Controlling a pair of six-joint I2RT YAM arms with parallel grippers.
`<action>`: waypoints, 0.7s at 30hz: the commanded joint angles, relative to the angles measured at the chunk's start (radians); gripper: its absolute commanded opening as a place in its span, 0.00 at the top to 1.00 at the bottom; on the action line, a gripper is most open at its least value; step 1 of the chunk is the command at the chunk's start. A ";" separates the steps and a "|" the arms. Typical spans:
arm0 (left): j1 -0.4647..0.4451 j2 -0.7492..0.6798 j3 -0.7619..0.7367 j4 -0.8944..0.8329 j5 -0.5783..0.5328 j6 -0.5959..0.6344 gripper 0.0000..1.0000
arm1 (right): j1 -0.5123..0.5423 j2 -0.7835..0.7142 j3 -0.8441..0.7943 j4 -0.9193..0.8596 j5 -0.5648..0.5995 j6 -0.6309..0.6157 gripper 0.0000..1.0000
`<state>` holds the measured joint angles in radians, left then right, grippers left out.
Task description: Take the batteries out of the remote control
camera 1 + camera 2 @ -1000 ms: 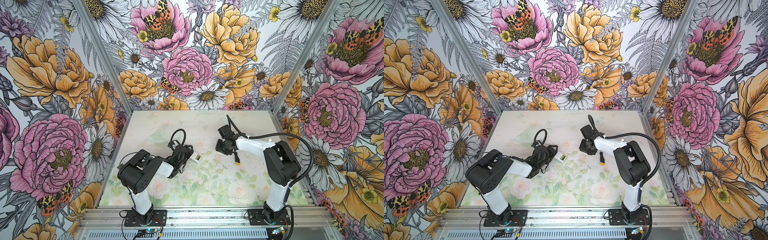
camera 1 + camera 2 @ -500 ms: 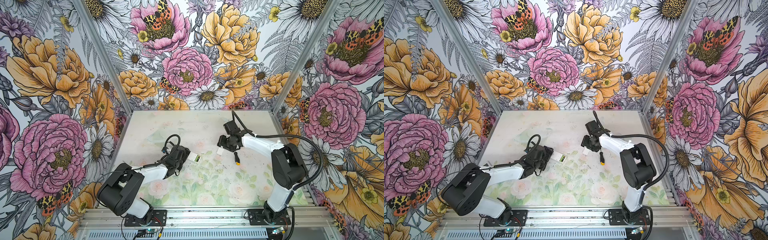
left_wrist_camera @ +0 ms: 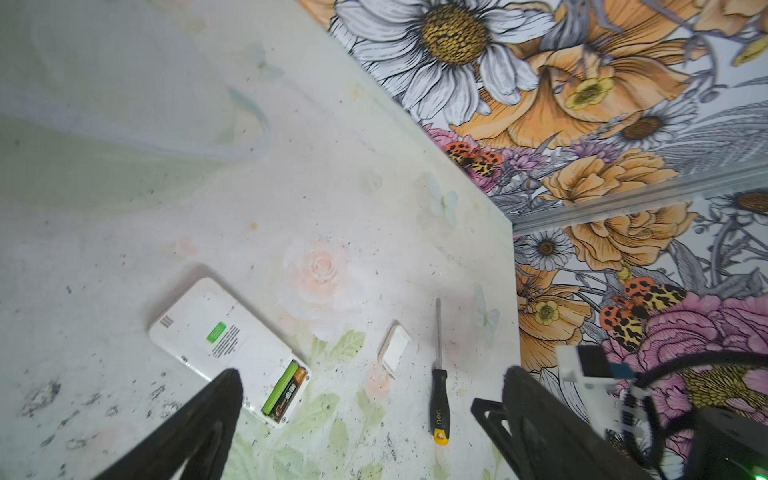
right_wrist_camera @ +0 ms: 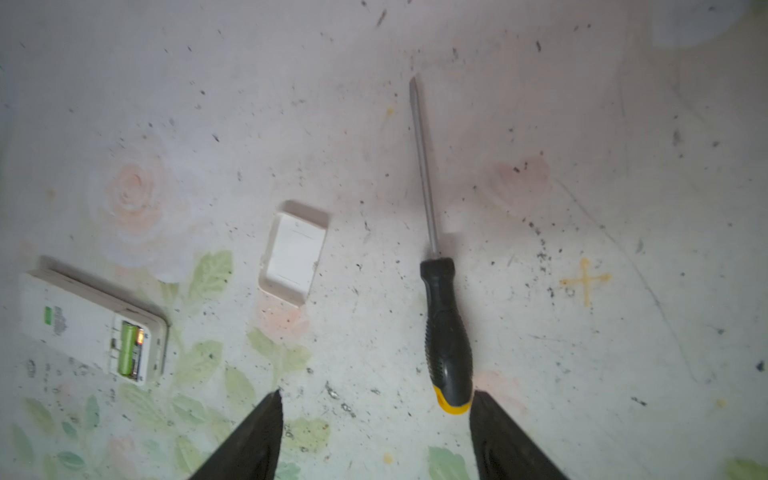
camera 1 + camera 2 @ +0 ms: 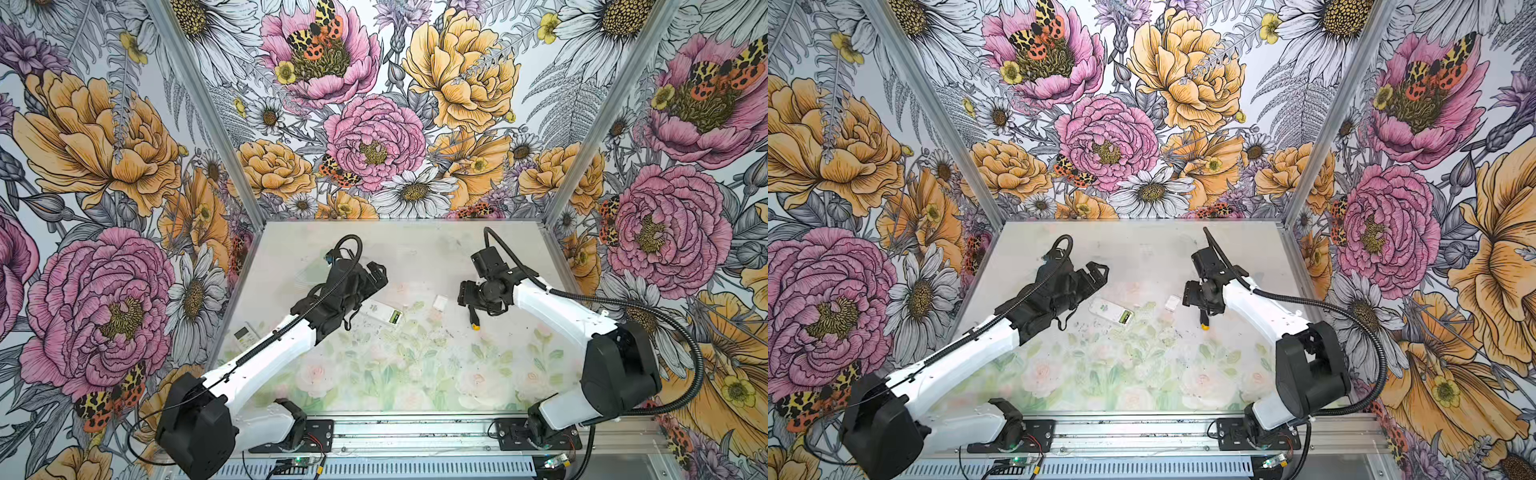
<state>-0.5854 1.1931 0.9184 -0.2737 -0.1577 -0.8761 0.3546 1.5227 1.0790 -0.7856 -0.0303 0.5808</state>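
The screwdriver's black handle is below my right gripper, closer to one of its fingers, so my right gripper will next shift toward that finger's side while it lowers its open fingers around the handle.
The white remote control lies face down near the middle of the table, its battery bay uncovered. Two batteries sit side by side in the bay: a lime green one and a black one with a gold end. My left gripper hovers open just behind and left of the remote, touching nothing. My right gripper is open above the table, right of the loose white battery cover, with the screwdriver's yellow end by one finger.
A black-and-yellow-handled screwdriver lies on the table under the right gripper. A second white remote with a display lies at the left edge, partly under the left arm. The floral walls close in the table on three sides.
Both grippers have opened wider and drawn back from the remote, the left toward the back left, the right toward the right. The white cover now lies bare on the table.
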 commanded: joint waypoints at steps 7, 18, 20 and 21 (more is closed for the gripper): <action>0.037 0.043 0.254 -0.081 0.082 0.394 0.01 | -0.012 0.134 0.012 -0.015 0.029 -0.176 0.30; 0.059 0.034 0.201 -0.051 0.138 0.303 0.01 | -0.046 0.266 0.050 0.028 0.008 -0.241 0.44; 0.072 0.026 0.185 -0.046 0.156 0.283 0.01 | -0.048 0.273 0.053 0.029 0.011 -0.254 0.48; 0.081 0.023 0.174 -0.039 0.167 0.270 0.01 | -0.050 0.278 0.052 0.032 0.015 -0.258 0.51</action>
<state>-0.5259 1.2442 1.1183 -0.3252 -0.0380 -0.5697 0.3119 1.7870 1.1030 -0.7792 -0.0216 0.3508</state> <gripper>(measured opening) 0.987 0.506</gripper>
